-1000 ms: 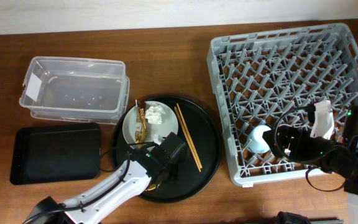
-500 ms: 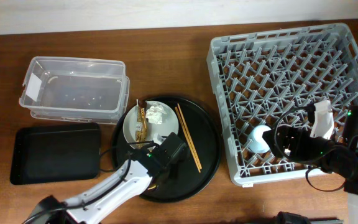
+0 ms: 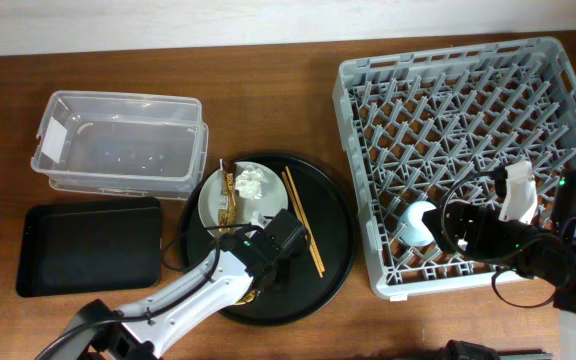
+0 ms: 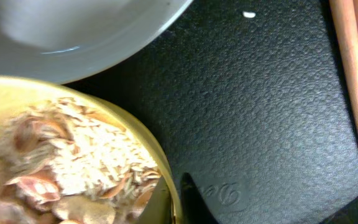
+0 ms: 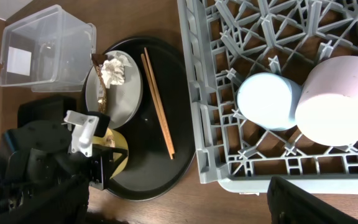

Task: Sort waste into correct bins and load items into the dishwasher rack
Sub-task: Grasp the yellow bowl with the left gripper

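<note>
Scraps still fill the bowl, so next my left gripper will rise, tip the bowl over the flat black tray (image 3: 90,247), then return it onto the round tray and release it.
The small yellow bowl (image 4: 129,134) holds brownish food scraps (image 4: 61,149) and sits on the round black tray beside the grey plate (image 3: 218,205). My left gripper (image 4: 174,199) is shut on the bowl's rim, one finger inside and one outside; the arm hides the bowl from overhead, but it shows in the right wrist view (image 5: 118,152). White tissue (image 3: 253,183) and a gold-brown wrapper (image 3: 229,196) lie on the plate. The chopsticks (image 3: 301,222) lie on the tray. The light-blue cup (image 5: 269,101) and pink cup (image 5: 334,99) stand in the dishwasher rack (image 3: 468,90). My right gripper (image 5: 179,211) is open and empty above the rack's front edge.
The clear tub (image 3: 118,145) stands at the back left with the flat black tray (image 3: 88,245) in front of it. The round black tray (image 3: 333,250) lies between them and the rack. The rack's pegs stand close to my right arm.
My left gripper has shifted a little to the right on the round tray, still at the yellow bowl. The right arm has not moved.
</note>
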`<state>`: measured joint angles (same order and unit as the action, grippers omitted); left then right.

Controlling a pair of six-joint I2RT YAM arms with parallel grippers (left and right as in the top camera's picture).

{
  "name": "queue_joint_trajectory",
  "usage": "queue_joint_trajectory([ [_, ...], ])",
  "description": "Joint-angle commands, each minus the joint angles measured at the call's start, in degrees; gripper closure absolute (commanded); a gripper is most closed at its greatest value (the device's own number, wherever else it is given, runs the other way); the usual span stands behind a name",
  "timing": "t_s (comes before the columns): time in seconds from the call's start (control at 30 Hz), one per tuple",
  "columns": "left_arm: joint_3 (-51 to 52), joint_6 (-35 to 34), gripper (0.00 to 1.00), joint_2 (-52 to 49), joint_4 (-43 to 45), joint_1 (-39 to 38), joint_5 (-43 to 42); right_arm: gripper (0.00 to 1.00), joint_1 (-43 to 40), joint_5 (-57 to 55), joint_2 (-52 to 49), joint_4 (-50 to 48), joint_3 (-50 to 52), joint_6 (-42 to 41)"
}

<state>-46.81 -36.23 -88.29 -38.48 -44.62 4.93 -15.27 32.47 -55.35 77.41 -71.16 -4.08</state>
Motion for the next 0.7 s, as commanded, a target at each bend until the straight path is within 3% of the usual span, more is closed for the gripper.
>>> queue_joint_trajectory([
  [0.0, -0.81, 1.09, 1.0, -0.85, 1.36, -0.07, -0.63, 0.08, 0.31, 0.52, -0.07, -0.04, -0.76, 0.66],
  [0.17, -4.13, 1.29, 1.0, 0.39, -3.85, -0.68, -0.57, 0.08, 0.31, 0.52, -0.07, -0.02, -0.76, 0.66],
  [0.27, -11.52, 7.76, 1.0, 5.29, -12.59, 1.6, -0.61, 0.08, 0.31, 0.52, -0.07, -0.02, -0.76, 0.66],
  [0.4, -17.49, 11.21, 1.0, 9.14, -18.67, 6.86, -1.64, 0.08, 0.31, 0.52, -0.07, -0.02, -0.76, 0.66],
  [0.57, -18.84, 18.32, 1.0, 11.5, -19.56, 22.03, -14.69, 0.08, 0.31, 0.52, -0.07, -0.07, -0.76, 0.66],
  [0.67, -18.82, 25.14, 1.0, 10.95, -19.76, 36.02, -27.1, 0.08, 0.31, 0.52, -0.07, -0.07, -0.76, 0.66],
])
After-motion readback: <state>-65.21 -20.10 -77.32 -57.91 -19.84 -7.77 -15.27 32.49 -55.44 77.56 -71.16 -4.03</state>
